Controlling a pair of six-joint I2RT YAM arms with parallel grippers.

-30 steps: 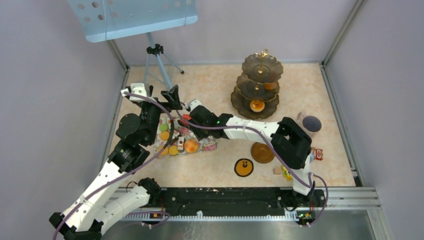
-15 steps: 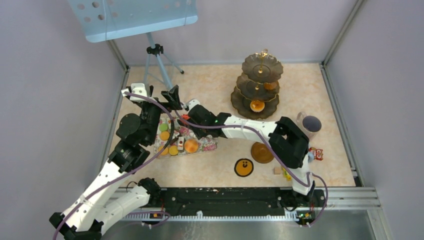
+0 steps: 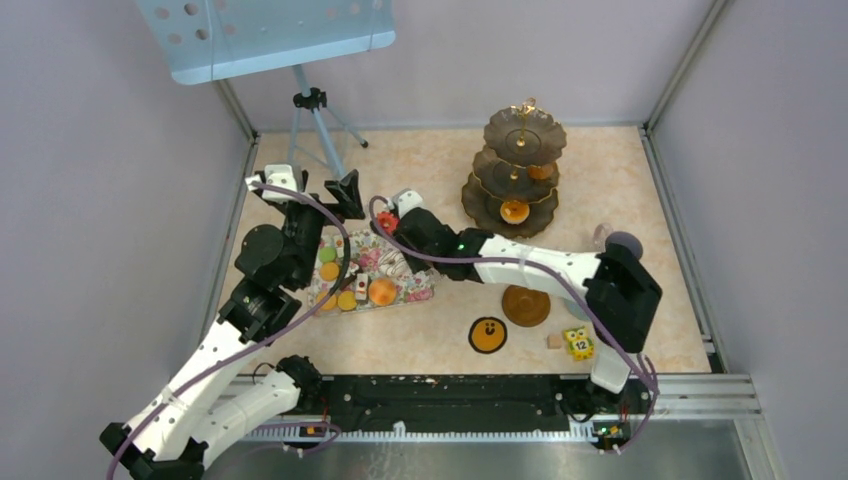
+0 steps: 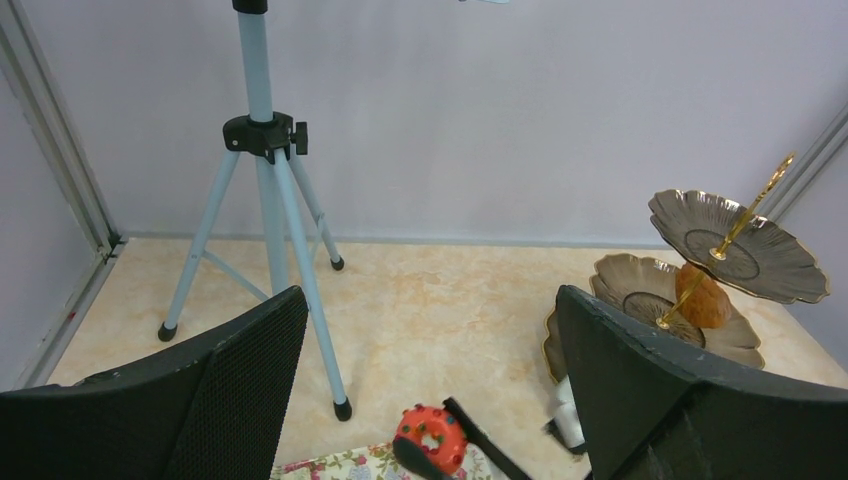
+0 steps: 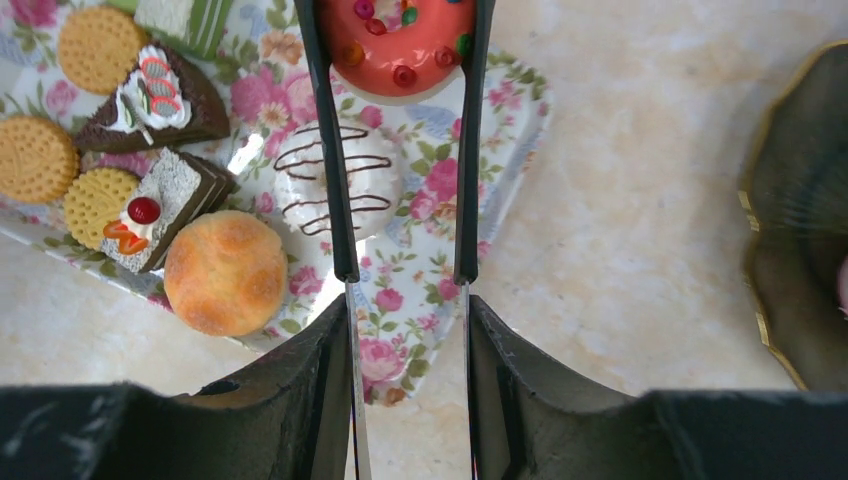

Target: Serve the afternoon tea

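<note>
My right gripper is going to swing across from the tray next. It will lower the red sprinkled doughnut onto the empty space beside the orange pastry on the stand's bottom shelf.
My right gripper (image 3: 418,226) (image 5: 408,335) is shut on black tongs (image 5: 340,200), and the tong tips pinch a red sprinkled doughnut (image 3: 388,222) (image 5: 398,40) (image 4: 430,438) above the far corner of the floral tray (image 3: 405,290) (image 5: 420,270). Left on the tray are a white drizzled doughnut (image 5: 335,185), a golden bun (image 5: 225,272), cake slices (image 5: 165,100) and orange rounds (image 3: 330,271). The dark three-tier stand (image 3: 515,170) (image 4: 720,270) holds orange pastries. My left gripper (image 3: 345,190) (image 4: 435,390) hovers open and empty behind the tray.
A brown saucer (image 3: 525,305), a yellow face coaster (image 3: 487,335) and the owl block (image 3: 578,342) lie at front right. The grey mug (image 3: 622,242) is half hidden behind my right elbow. A tripod (image 3: 312,110) stands at back left.
The right arm has lifted the doughnut off the tray and swung it right, toward the stand, its jaws squeezing the tongs tighter. Its elbow moved right, uncovering the owl block. The left arm barely moved.
</note>
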